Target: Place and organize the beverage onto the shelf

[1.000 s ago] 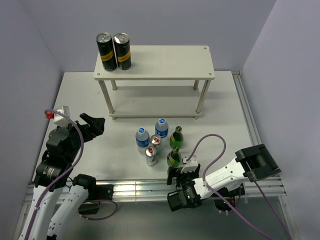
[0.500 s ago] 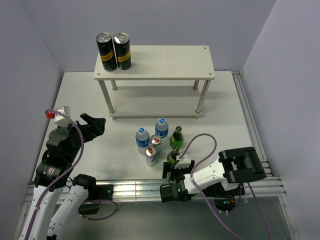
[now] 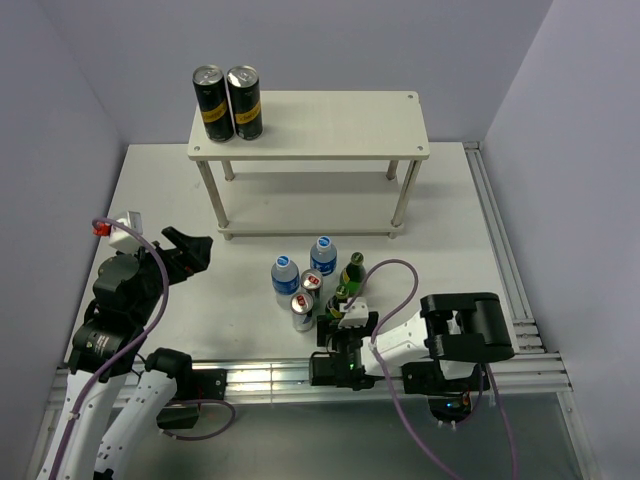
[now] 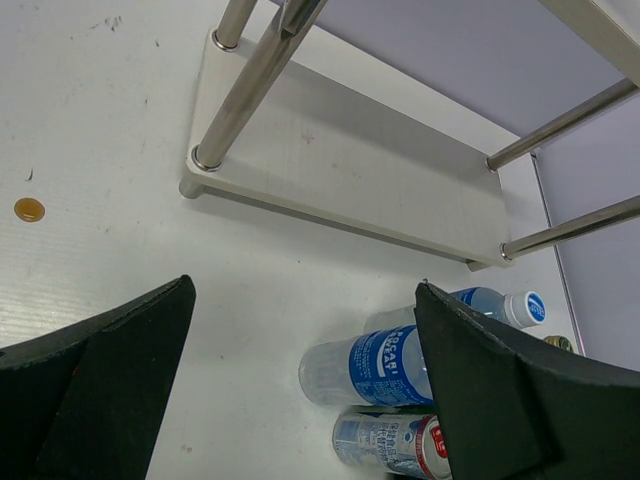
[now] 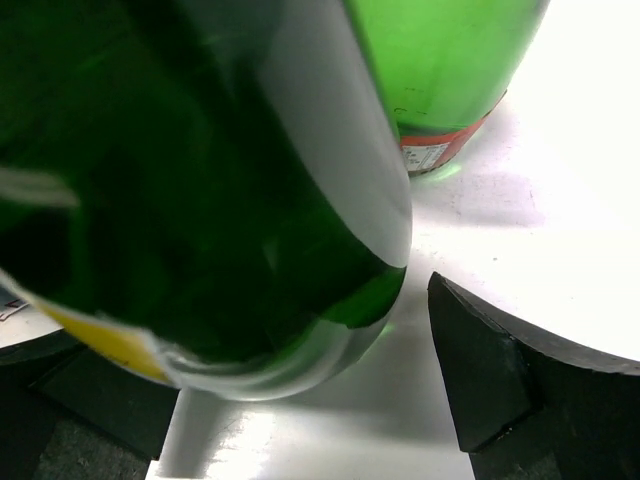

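Observation:
I will next move my right gripper left in the wrist view and close around the near green bottle's body (image 3: pixel 336 304) (image 5: pixel 240 260), as a gap shows between it and one finger.
The beverage stands in a cluster on the table in front of the shelf (image 3: pixel 310 125): two water bottles (image 3: pixel 285 275), two silver cans (image 3: pixel 303 312) and two green bottles. My right gripper (image 3: pixel 340 322) is open at the near green bottle (image 3: pixel 343 300). In the right wrist view that bottle (image 5: pixel 200 200) fills the space between the fingers (image 5: pixel 500 380), with a gap on the right side. The far green bottle (image 5: pixel 450 70) stands behind it. My left gripper (image 3: pixel 195 248) is open and empty, left of the cluster, and sees a water bottle (image 4: pixel 385 362) and a can (image 4: pixel 385 442).
Two taller black cans (image 3: pixel 228 100) with gold bands stand on the left end of the shelf's top board. The lower board (image 4: pixel 340 170) is bare. Purple-grey walls close in the table at the back and both sides. A metal rail runs along the near edge.
My right arm has swung left along the near edge and its open gripper has moved up to the near green bottle. The left arm has not moved.

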Robot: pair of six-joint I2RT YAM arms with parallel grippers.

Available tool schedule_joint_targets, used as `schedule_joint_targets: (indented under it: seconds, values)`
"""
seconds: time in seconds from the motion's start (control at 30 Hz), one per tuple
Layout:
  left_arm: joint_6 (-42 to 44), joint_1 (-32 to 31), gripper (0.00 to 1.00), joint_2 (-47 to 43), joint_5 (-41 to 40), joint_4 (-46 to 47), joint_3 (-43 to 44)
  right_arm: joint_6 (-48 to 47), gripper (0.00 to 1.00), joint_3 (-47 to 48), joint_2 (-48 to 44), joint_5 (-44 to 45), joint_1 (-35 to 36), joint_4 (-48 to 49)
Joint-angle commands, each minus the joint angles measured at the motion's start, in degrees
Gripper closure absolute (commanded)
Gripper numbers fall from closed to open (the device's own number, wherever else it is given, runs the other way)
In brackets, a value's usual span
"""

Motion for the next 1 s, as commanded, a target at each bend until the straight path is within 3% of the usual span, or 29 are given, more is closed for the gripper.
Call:
schedule_joint_targets:
  seconds: [0.0, 0.3, 0.57, 0.6, 0.67, 0.7, 0.73, 0.97]
  values:
    - [1.2, -0.1, 0.01, 0.5, 0.9, 2.7, 0.0, 1.6, 0.0, 1.7, 0.7, 4.8, -0.2, -1.0]
    - [1.3, -0.1, 0.01, 0.7, 1.2, 2.9, -0.1, 11.7, 0.0, 2.7, -0.5, 11.6, 4.7, -9.5]
    - [1.3, 0.0, 0.01, 0.7, 1.4, 3.0, -0.2, 27.9, 0.0, 8.3, 4.5, 18.0, 6.7, -29.1]
    - [1.3, 0.0, 0.01, 0.8, 1.4, 2.9, -0.2, 33.7, 0.0, 9.4, 5.5, 18.6, 6.7, -32.3]
    - [1.3, 0.0, 0.01, 0.8, 1.3, 3.0, -0.2, 45.3, 0.0, 13.1, 10.0, 21.3, 6.7, -48.4]
    - [1.3, 0.0, 0.01, 0.9, 1.3, 2.9, -0.2, 62.6, 0.0, 14.1, 12.2, 22.7, 6.7, -55.7]
    - [1.3, 0.0, 0.01, 0.9, 1.3, 2.9, -0.2, 68.4, 0.0, 14.8, 16.4, 24.7, 6.6, -65.1]
    - [1.2, 0.0, 0.01, 1.0, 1.0, 2.9, -0.2, 65.6, 0.0, 17.5, 18.4, 23.0, 4.1, -65.3]
